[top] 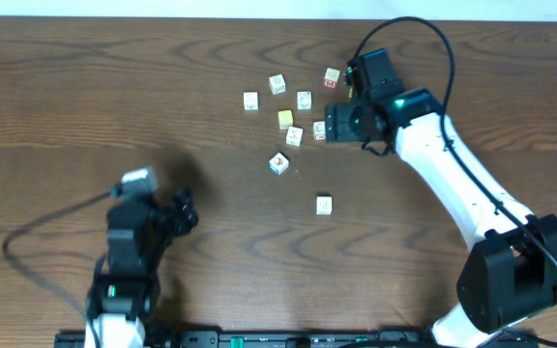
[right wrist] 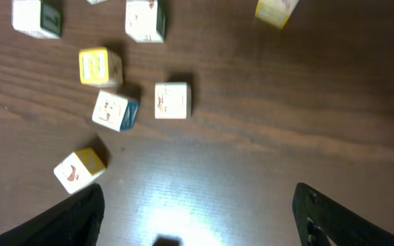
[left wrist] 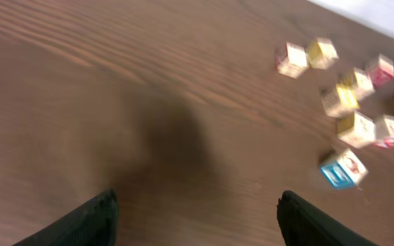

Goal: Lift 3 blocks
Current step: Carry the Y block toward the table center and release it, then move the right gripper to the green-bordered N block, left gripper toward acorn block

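My right gripper is over bare wood, so it needs to move down and to the left in the overhead view, onto the pale block (top: pixel 319 130) (right wrist: pixel 173 100) beside the blue-sided one.
Several tiny picture blocks lie scattered at the table's far middle. Among them are a blue-sided block (top: pixel 278 163) (left wrist: pixel 342 169), a red-trimmed block (top: pixel 332 77) (left wrist: pixel 380 69) and a pale block (top: pixel 294 135) (right wrist: pixel 172 100). My right gripper (top: pixel 332 124) (right wrist: pixel 197 208) hangs open over bare wood at the cluster's right edge, with nothing between its fingers. A pale cube with a yellowish face (right wrist: pixel 79 169) sits just beyond its left fingertip. My left gripper (top: pixel 190 211) (left wrist: pixel 197 212) is open and empty, well short of the blocks at the front left.
A yellow cube (top: pixel 285 119) (right wrist: pixel 100 66) marked with an 8 sits inside the cluster. One pale cube (top: pixel 324 204) lies alone nearer the front. The right arm (top: pixel 453 174) reaches in from the front right. A cable (top: pixel 37 227) loops at the left.
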